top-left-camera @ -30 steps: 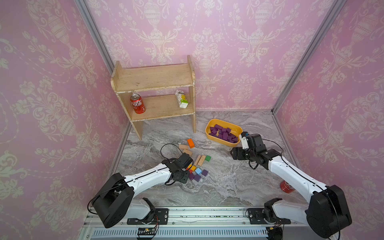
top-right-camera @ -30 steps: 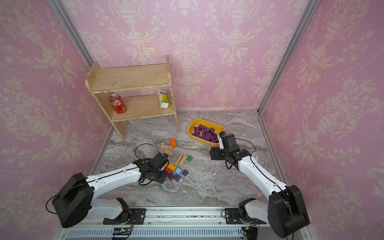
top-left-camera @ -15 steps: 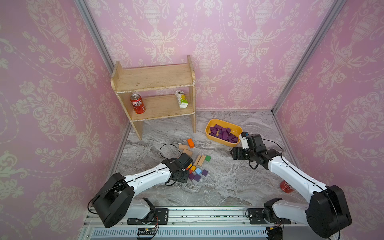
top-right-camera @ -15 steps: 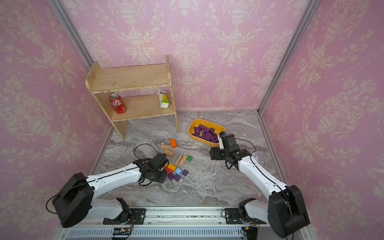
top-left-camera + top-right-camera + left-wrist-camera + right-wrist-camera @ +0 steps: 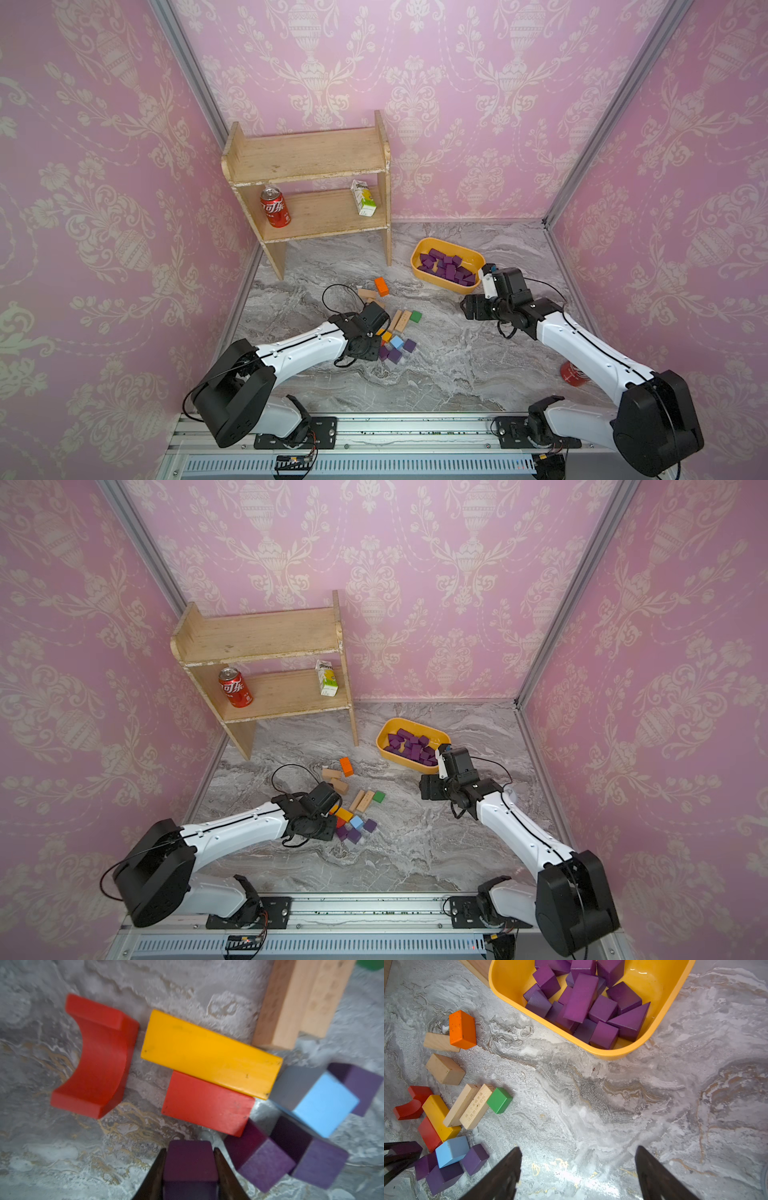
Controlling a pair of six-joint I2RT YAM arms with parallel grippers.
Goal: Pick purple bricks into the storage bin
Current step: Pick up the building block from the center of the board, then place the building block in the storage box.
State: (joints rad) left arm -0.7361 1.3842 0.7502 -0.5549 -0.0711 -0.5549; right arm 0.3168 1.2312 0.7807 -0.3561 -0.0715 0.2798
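Observation:
The left gripper will next go up and swing outward over the bin's shelf-side end (image 5: 431,262) to let go, because the storage bin, which already holds purple bricks, is outward of that gripper.
In the left wrist view my left gripper (image 5: 189,1150) is shut on a dark purple brick (image 5: 190,1160), which fills the gap between the fingers just above the marble table. Three more purple bricks (image 5: 268,1163) lie beside it, next to a light-blue cube (image 5: 320,1103); both top views show them too (image 5: 395,355) (image 5: 353,835). The yellow storage bin (image 5: 416,258) (image 5: 612,1054) sits at the back right with several purple bricks (image 5: 583,997) inside. My right gripper (image 5: 578,1150) (image 5: 469,308) hangs open over bare table in front of the bin.
Red, yellow, orange (image 5: 381,286), green (image 5: 415,316) and tan blocks (image 5: 444,1069) lie around the left gripper. A wooden shelf (image 5: 307,158) at the back left holds a cola can and a carton. A red can (image 5: 574,372) stands under the right arm.
My left gripper's fingers have closed onto the purple brick at the edge of the block cluster. The right arm has stayed in place, its jaws as wide open as before.

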